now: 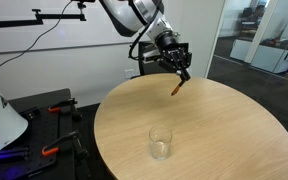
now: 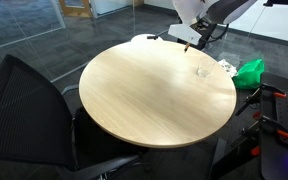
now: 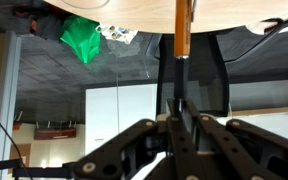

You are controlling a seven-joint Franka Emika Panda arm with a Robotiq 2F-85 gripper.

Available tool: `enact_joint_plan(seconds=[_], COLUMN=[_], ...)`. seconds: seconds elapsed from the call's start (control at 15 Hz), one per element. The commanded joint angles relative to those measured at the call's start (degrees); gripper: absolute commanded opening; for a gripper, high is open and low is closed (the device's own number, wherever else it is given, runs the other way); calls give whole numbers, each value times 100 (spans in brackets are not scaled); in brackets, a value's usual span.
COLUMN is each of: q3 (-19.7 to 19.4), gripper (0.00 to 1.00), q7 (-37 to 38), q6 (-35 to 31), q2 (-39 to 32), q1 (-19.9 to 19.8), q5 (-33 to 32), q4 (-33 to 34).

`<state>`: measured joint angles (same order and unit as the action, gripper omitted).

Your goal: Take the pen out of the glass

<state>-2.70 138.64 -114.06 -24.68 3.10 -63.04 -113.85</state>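
I will next turn my gripper downward and lower it toward the bare wood behind the glass to let go of the pen, because the pen (image 1: pixel 179 87) hangs clear of the empty glass.
The clear glass (image 1: pixel 161 142) stands empty on the round wooden table (image 1: pixel 224 130), near its front edge; in an exterior view it shows faintly (image 2: pixel 200 71). My gripper (image 1: pixel 180 68) is shut on the pen (image 1: pixel 179 87), an orange-brown stick that hangs tilted from the fingers, well above and behind the glass. In the wrist view the pen (image 3: pixel 182 30) runs from between the shut fingers (image 3: pixel 182 108) toward the table edge. The gripper also shows in an exterior view (image 2: pixel 191 42) at the table's far side.
A black office chair (image 2: pixel 29 105) stands beside the table. A green cloth-like object (image 2: pixel 249 72) lies off the table's side, also in the wrist view (image 3: pixel 82 38). Red-handled clamps (image 1: pixel 54 110) sit on a dark bench. Glass partitions stand behind.
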Motion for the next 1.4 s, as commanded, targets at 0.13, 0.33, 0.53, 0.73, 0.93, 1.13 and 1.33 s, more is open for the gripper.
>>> enact_joint_plan(seconds=[0.13, 0.33, 0.53, 0.73, 0.93, 1.13, 1.33], q3=[90, 106, 166, 256, 302, 246, 204], gripper=[2, 2, 2, 2, 2, 2, 2], q7=[-731, -1549, -2562, -3657, -4600, -5093, -5512], q6=[-1737, -2485, -2869, -2990, -2948, -3179, -3110], q2=[100, 99, 82, 53, -32, -210, -434], q1=[-321, -369, -353, -301, -165, -30, 86], q5=[-87, 52, 359, 851, 1269, 1420, 1621], q4=[-206, -225, -200, -161, -60, 76, 228])
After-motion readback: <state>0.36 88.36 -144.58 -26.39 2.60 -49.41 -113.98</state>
